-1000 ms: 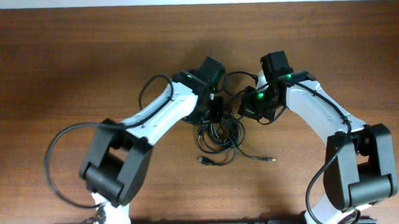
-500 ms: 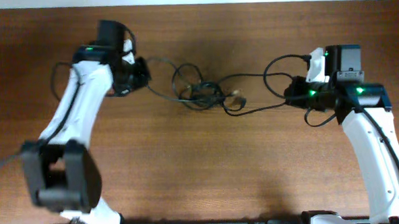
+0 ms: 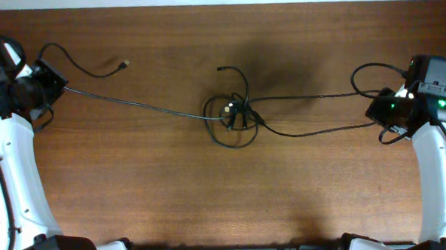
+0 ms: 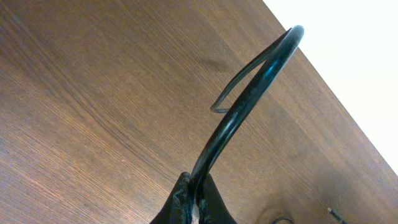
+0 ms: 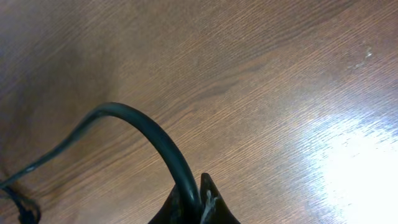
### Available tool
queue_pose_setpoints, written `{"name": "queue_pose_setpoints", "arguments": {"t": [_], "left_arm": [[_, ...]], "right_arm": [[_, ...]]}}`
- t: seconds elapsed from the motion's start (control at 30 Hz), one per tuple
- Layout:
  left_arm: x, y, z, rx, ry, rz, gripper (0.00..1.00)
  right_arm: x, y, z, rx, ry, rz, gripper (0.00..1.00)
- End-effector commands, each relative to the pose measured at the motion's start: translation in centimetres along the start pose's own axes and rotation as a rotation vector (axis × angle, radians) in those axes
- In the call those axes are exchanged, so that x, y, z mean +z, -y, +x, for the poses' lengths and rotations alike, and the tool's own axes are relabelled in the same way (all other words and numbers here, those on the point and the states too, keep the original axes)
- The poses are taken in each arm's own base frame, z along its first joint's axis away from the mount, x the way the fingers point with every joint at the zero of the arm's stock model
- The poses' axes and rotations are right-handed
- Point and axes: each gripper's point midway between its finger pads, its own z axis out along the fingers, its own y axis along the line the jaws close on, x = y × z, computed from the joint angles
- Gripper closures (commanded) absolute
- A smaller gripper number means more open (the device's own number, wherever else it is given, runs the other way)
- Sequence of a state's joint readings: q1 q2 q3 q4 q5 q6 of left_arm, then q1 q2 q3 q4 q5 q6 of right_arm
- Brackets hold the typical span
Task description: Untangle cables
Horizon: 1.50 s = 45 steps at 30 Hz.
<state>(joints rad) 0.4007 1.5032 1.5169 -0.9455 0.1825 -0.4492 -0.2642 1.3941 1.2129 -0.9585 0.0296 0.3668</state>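
Observation:
My left gripper carries its cable toward the right in the overhead view next, over the bare wood before the knot (image 3: 169, 79), and releases it where the tabletop is clear.
The cables (image 3: 235, 114) form a small black knot at the table's middle, with strands stretched out to both sides. My left gripper (image 3: 50, 83) at the far left is shut on one cable (image 4: 239, 106), which arcs up from its fingertips (image 4: 193, 190). A free end with a metal plug (image 3: 123, 62) lies near it. My right gripper (image 3: 376, 110) at the far right is shut on another cable (image 5: 143, 130) that curves away from its fingertips (image 5: 194, 198). Another plug end (image 3: 221, 68) lies above the knot.
The brown wooden table (image 3: 168, 183) carries the knot. Its far edge (image 3: 213, 5) meets a white surface at the top. A glare patch (image 5: 348, 155) shows in the right wrist view.
Both arms have swung far apart, left to the left edge, right to the right edge. The cables are pulled out longer and the knot has tightened at the middle.

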Motion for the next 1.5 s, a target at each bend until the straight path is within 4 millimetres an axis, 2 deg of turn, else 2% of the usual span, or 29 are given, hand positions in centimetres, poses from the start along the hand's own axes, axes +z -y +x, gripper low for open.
{"name": "queue_pose_setpoints", "arguments": {"t": [0.0,0.1,0.13,0.17,0.2,0.27,0.3,0.37,0.4,0.43,0.5,0.53,0.57,0.6,0.63,0.7,0.77,0.83,0.9,0.93,1.0,1.1,1.13,1.17,1.27,1.33,1.37,1.4,1.47], "left_arm": [[-1.5,-4.1,-2.8,0.012,0.126,-0.196,1.00],[-2.5,-7.9,-4.6,-0.075,0.173,-0.247,1.00],[-2.8,-8.7,-4.9,-0.095,0.181,-0.258,1.00],[-2.7,-8.7,-4.8,-0.104,0.169,-0.234,1.00],[-2.6,-8.1,-4.5,-0.103,0.153,-0.197,1.00],[-1.9,-4.6,-3.4,-0.078,0.087,-0.034,1.00],[-1.6,-1.4,-2.1,-0.040,0.029,0.091,1.00],[-1.2,3.0,0.3,0.052,-0.037,0.186,1.00],[-0.9,4.7,1.4,0.092,-0.062,0.210,1.00],[-0.6,6.6,3.0,0.142,-0.091,0.231,1.00],[0.3,8.0,4.5,0.208,-0.103,0.185,1.00],[0.8,8.3,5.2,0.231,-0.110,0.162,0.92],[1.6,9.2,6.3,0.258,-0.141,0.165,0.56],[2.0,9.5,6.9,0.269,-0.160,0.165,0.43],[2.7,10.0,8.0,0.286,-0.191,0.165,0.22],[4.3,11.3,10.8,0.330,-0.276,0.171,0.01],[5.5,12.1,12.6,0.360,-0.325,0.167,0.01],[6.9,12.6,14.7,0.392,-0.380,0.155,0.01],[7.7,12.7,15.5,0.403,-0.406,0.144,0.01],[8.0,12.6,15.7,0.403,-0.413,0.140,0.01],[8.2,12.6,15.7,0.403,-0.415,0.138,0.01],[8.2,12.5,15.8,0.403,-0.417,0.137,0.01],[8.2,12.5,15.8,0.402,-0.418,0.136,0.01],[8.2,12.5,15.8,0.402,-0.418,0.136,0.01],[8.2,12.5,15.8,0.402,-0.418,0.136,0.01],[8.2,12.5,15.8,0.402,-0.418,0.136,0.01],[8.2,12.5,15.8,0.402,-0.418,0.136,0.01],[8.2,12.5,15.8,0.402,-0.418,0.136,0.01],[8.2,12.5,15.8,0.402,-0.418,0.136,0.01]], "right_arm": [[-1.2,7.4,-2.4,0.154,0.100,0.286,0.96],[-1.1,9.7,-2.7,0.264,0.085,0.243,0.96],[-1.0,9.6,-2.7,0.282,0.076,0.207,0.96],[-0.7,8.3,-2.6,0.290,0.053,0.115,0.96],[-0.6,6.5,-2.4,0.279,0.029,0.024,0.96],[-0.8,1.2,-1.7,0.157,-0.024,-0.196,0.96],[-1.3,-2.7,-0.8,0.055,-0.053,-0.323,0.96],[-2.5,-9.3,1.6,-0.132,-0.087,-0.482,0.96],[-3.2,-12.8,3.5,-0.243,-0.098,-0.537,0.96],[-3.9,-15.3,5.1,-0.351,-0.095,-0.581,0.96],[-5.0,-18.8,7.4,-0.480,-0.078,-0.633,0.96],[-5.5,-20.1,8.3,-0.519,-0.073,-0.664,0.96],[-6.2,-21.4,9.0,-0.563,-0.056,-0.701,0.96],[-6.7,-22.2,9.2,-0.593,-0.039,-0.726,0.96],[-7.9,-23.5,9.3,-0.659,0.001,-0.784,0.96],[-11.5,-25.0,7.8,-0.706,0.073,-0.863,0.96],[-14.5,-25.5,7.0,-0.777,0.127,-0.906,0.96],[-19.0,-25.8,5.2,-0.835,0.229,-0.931,0.96],[-23.3,-25.9,2.4,-0.808,0.348,-0.961,0.96],[-25.6,-25.4,0.3,-0.691,0.375,-0.980,0.96],[-27.7,-24.2,-2.4,-0.572,0.421,-0.985,0.96],[-27.3,-21.5,-8.0,-0.486,0.590,-0.855,0.96],[-28.3,-20.8,-9.9,-0.473,0.669,-0.861,0.96],[-30.3,-20.1,-12.0,-0.444,0.755,-0.914,0.96],[-35.2,-17.6,-16.0,-0.291,0.895,-1.059,0.96],[-35.7,-15.5,-18.1,-0.230,0.956,-1.034,0.96],[-34.4,-14.5,-19.1,-0.197,0.940,-1.002,0.96],[-30.3,-13.4,-20.4,-0.132,0.856,-0.925,0.96],[-24.0,-12.1,-21.3,-0.141,0.764,-0.760,0.96]]}}
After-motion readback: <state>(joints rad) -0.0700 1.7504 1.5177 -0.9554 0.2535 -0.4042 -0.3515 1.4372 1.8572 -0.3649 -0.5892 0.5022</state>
